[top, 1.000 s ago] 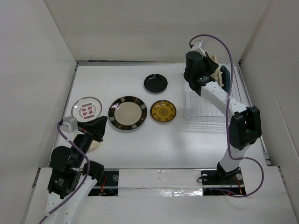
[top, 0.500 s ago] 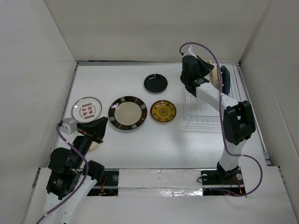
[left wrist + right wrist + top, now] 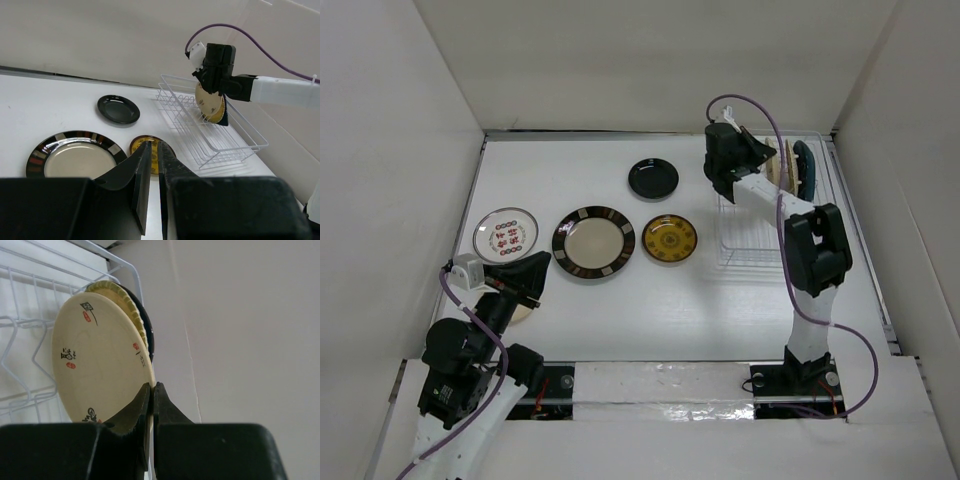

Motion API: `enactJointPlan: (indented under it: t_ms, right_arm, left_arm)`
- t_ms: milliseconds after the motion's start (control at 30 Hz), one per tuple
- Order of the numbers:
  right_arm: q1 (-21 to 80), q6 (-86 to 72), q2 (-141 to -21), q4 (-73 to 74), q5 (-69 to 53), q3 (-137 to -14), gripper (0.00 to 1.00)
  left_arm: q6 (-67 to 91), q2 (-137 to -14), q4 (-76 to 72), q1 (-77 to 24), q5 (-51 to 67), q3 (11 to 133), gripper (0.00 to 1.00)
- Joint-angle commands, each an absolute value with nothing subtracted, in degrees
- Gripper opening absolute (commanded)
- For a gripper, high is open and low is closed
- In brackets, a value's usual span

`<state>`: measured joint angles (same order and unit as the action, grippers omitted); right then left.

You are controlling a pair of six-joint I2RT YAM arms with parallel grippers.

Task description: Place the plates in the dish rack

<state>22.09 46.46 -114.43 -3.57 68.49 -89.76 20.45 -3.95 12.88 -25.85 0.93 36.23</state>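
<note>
The ribbed tan plate stands upright, right of my right gripper in the top view. I will next move down toward it and release the cream plate alongside.
The white wire dish rack (image 3: 760,245) stands at the far right. My right gripper (image 3: 151,386) is shut on the rim of a cream plate with red and black marks (image 3: 100,365), held upright over the rack's back end (image 3: 207,102). Behind it stand a ribbed tan plate (image 3: 127,305) and a teal-blue plate (image 3: 805,168). On the table lie a black plate (image 3: 653,178), a striped-rim plate (image 3: 593,241), a yellow plate (image 3: 669,238) and a white plate with red marks (image 3: 505,232). My left gripper (image 3: 155,145) hovers near left, fingers almost together with nothing between them.
A small cream dish (image 3: 523,313) lies partly under the left arm. White walls close in the table at the back and on both sides. The right arm (image 3: 810,250) reaches across the rack's near end.
The right arm has moved the held plate down and slightly left, into the rack's far end beside the standing plates. The left arm has barely shifted.
</note>
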Motion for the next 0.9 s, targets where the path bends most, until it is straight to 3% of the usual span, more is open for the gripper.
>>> enactJointPlan:
  t_ms: [0,167,500,733,867]
  right_arm:
    - [21.1,52.3,-109.3,-16.1,76.2,-88.0,0.00]
    - [21.1,69.9,-106.2,-46.4,74.2,-76.7,0.00]
    - [18.4,85.5,-114.9,-70.5,71.9,-74.6,0.00]
    - [18.9,91.8,-120.9,-78.8,72.8,-73.5,0.00]
    - [18.9,86.7,-119.2,-73.0,72.9,-73.2,0.00]
  left_arm:
    - [20.2,-4.0,10.7,-26.3,0.4,37.0,0.08]
    - [20.2,-3.7,10.6,-26.3,0.4,37.0,0.08]
    - [20.5,-0.3,11.0,-28.2,-1.3,37.1,0.08]
    - [20.6,2.4,11.4,-29.3,-2.5,37.3,0.08]
    - [20.6,2.3,11.4,-29.8,-2.5,37.3,0.08]
